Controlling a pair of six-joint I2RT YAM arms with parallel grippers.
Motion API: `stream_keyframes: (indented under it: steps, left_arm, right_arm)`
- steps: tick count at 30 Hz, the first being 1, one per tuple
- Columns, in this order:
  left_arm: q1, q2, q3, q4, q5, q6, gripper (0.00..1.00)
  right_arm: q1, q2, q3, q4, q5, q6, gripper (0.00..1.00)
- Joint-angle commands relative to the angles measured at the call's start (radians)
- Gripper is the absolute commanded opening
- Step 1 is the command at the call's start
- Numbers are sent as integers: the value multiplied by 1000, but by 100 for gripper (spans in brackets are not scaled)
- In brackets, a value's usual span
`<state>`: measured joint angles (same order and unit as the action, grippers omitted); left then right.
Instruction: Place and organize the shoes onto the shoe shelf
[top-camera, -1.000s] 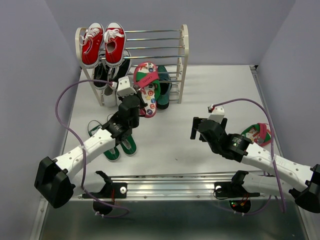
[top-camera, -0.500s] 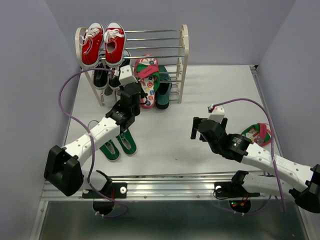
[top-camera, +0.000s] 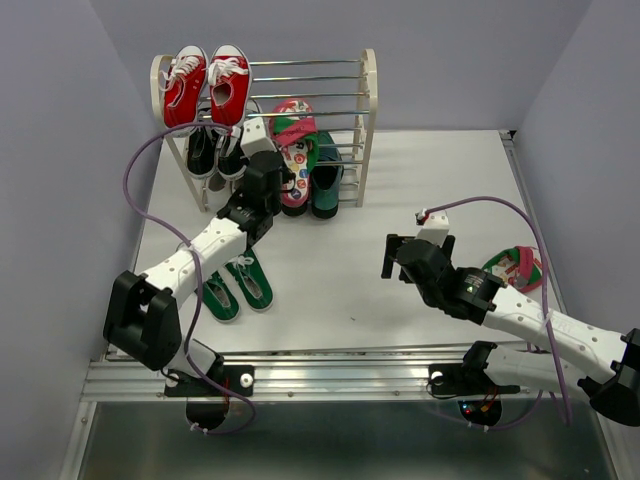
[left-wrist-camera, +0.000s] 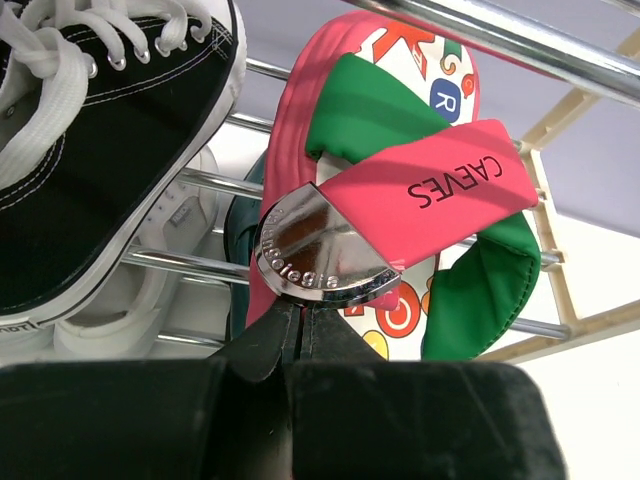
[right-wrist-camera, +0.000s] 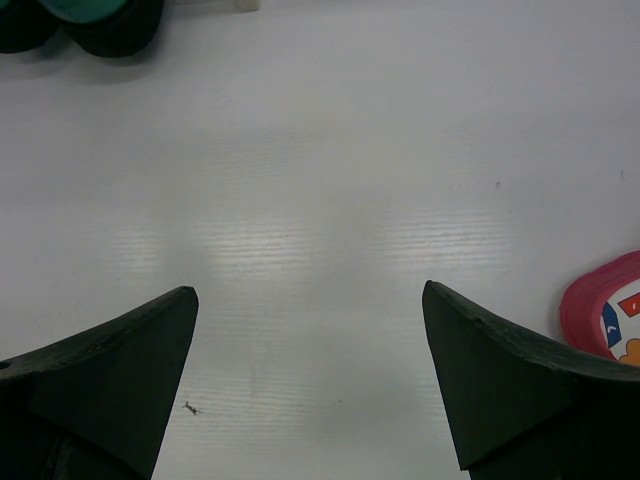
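Observation:
The flip-flop's heel hangs over the shelf, so the robot's left gripper will next move outward to the shoe shelf's rods beside the black sneakers and let go of the flip-flop there.
My left gripper (top-camera: 274, 180) is shut on the red strap of a flip-flop (top-camera: 294, 150) with a printed footbed. It holds it tilted against the chrome rods of the shoe shelf (top-camera: 369, 100), right of the black sneakers. In the left wrist view the jaws (left-wrist-camera: 303, 320) pinch the strap under its chrome badge, on the flip-flop (left-wrist-camera: 400, 160). The dark green loafers (top-camera: 326, 180) sit at the shelf's foot. The green canvas sneakers (top-camera: 236, 290) lie on the table under my left arm. The second flip-flop (top-camera: 516, 268) lies at the right, behind my right arm. My right gripper (top-camera: 392, 256) is open and empty.
Red sneakers (top-camera: 206, 86) sit on the shelf's top tier and black sneakers (top-camera: 214, 150) on the tier below, also in the left wrist view (left-wrist-camera: 90, 170). In the right wrist view the open jaws (right-wrist-camera: 310, 380) hang over bare white table, the flip-flop's edge (right-wrist-camera: 605, 315) at right.
My left arm has carried the flip-flop further back against the shelf's rods. The right arm has not moved.

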<state>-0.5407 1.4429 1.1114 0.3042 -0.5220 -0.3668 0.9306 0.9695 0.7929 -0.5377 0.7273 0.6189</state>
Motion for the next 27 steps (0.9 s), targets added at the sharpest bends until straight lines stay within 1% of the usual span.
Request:
stream_keyframes:
  steps: [1, 17, 27]
  left_arm:
    - [10, -15, 102, 159, 16, 19, 0]
    - [42, 69, 212, 144, 13, 42, 0]
    - [64, 111, 249, 128, 13, 40, 0]
  right_arm:
    - [-3, 9, 52, 41, 41, -19, 100]
    - [-3, 20, 54, 41, 43, -16, 100]
    - [-3, 17, 60, 41, 43, -18, 100]
